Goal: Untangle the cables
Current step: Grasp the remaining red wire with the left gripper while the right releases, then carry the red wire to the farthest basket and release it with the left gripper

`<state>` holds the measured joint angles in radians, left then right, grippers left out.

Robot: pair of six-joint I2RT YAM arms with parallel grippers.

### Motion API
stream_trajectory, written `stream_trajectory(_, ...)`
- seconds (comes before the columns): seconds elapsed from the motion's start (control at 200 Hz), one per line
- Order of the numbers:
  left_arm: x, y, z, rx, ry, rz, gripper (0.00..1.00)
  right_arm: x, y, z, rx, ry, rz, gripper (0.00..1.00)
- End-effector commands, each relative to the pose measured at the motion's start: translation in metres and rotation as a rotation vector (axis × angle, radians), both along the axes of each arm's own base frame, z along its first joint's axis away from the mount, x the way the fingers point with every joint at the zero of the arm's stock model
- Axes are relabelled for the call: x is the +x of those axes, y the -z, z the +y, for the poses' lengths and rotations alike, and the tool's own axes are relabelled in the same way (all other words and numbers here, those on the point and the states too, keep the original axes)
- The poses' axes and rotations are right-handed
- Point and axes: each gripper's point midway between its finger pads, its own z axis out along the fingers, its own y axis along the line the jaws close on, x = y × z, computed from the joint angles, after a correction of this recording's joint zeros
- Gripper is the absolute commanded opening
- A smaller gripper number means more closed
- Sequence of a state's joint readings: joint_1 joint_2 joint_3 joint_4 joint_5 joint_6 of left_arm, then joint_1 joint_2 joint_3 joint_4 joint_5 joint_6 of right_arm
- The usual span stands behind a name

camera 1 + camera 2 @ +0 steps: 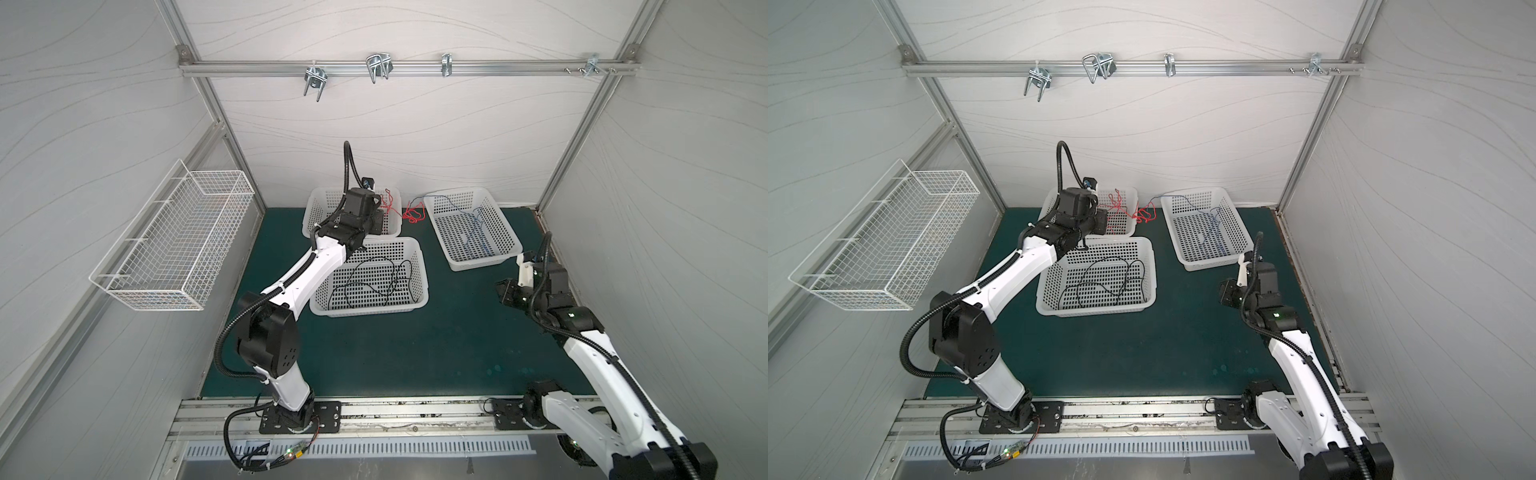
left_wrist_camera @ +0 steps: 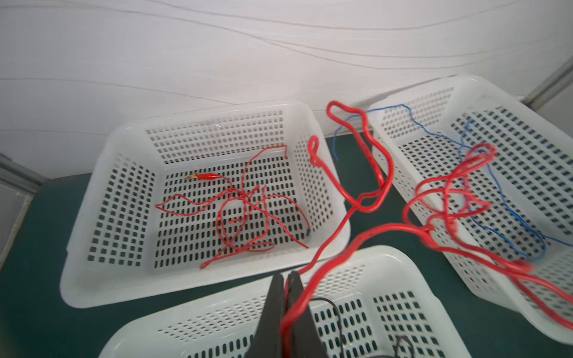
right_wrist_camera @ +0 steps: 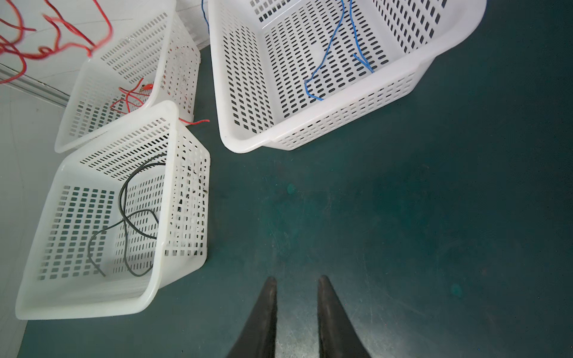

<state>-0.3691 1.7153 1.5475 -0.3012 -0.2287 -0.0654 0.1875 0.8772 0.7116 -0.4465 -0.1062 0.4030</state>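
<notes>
I will next move my left gripper down and away from the blue cables, over the far basket, and let go of the red cable where other red ones lie.
My left gripper is shut on a red cable that rises from the jaws in tangled loops above the gap between the baskets. More red cables lie in the far left basket. Blue cables lie in the right basket, and one blue end hangs over its rim. In the near basket lies a black cable. My right gripper hovers open and empty over the green mat, in front of the right basket.
All three perforated white baskets stand close together at the back of the green mat. On the left wall hangs a wire basket. Metal hooks sit on the rail of the back wall.
</notes>
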Motion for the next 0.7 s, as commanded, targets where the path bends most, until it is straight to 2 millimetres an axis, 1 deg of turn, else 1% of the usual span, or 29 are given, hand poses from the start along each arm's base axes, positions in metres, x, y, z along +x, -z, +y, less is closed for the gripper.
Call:
stream_trajectory(0.0,0.023,-0.014,0.033,-0.007,-0.119,-0.03,0.0,-0.001,0.0,0.0,0.0,0.002,0.016,0.26)
stream_trajectory(0.075,0.035,-0.004,0.053,-0.019,-0.177,0.002,0.0,-0.001,0.002,-0.001,-0.006,0.003,0.022,0.27)
stream_trajectory(0.11,0.04,0.006,0.062,-0.006,-0.209,0.023,0.0,-0.002,0.002,-0.002,-0.009,0.005,0.026,0.27)
stream_trajectory(0.215,0.051,0.028,0.075,0.053,-0.257,0.072,0.0,-0.002,0.003,-0.002,-0.017,0.006,0.035,0.28)
stream_trajectory(0.27,0.056,0.039,0.078,0.061,-0.269,0.094,0.0,-0.002,0.004,-0.002,-0.019,0.004,0.04,0.29)
stream_trajectory(0.395,0.064,0.072,0.081,0.071,-0.297,0.168,0.0,-0.001,0.006,-0.002,-0.024,-0.001,0.051,0.3)
stream_trajectory(0.57,0.067,0.111,0.082,0.096,-0.309,0.256,0.0,-0.002,0.007,-0.001,-0.023,-0.006,0.055,0.3)
stream_trajectory(0.58,0.07,0.106,0.082,0.092,-0.31,0.244,0.0,-0.002,0.007,-0.001,-0.024,-0.007,0.055,0.31)
stream_trajectory(0.59,0.071,0.105,0.082,0.091,-0.31,0.242,0.0,-0.002,0.007,-0.001,-0.025,-0.008,0.055,0.31)
stream_trajectory(0.635,0.072,0.11,0.083,0.099,-0.311,0.253,0.01,-0.002,0.007,-0.001,-0.027,-0.009,0.055,0.31)
stream_trajectory(0.695,0.073,0.114,0.085,0.105,-0.314,0.262,0.08,-0.003,0.008,-0.001,-0.029,-0.01,0.059,0.31)
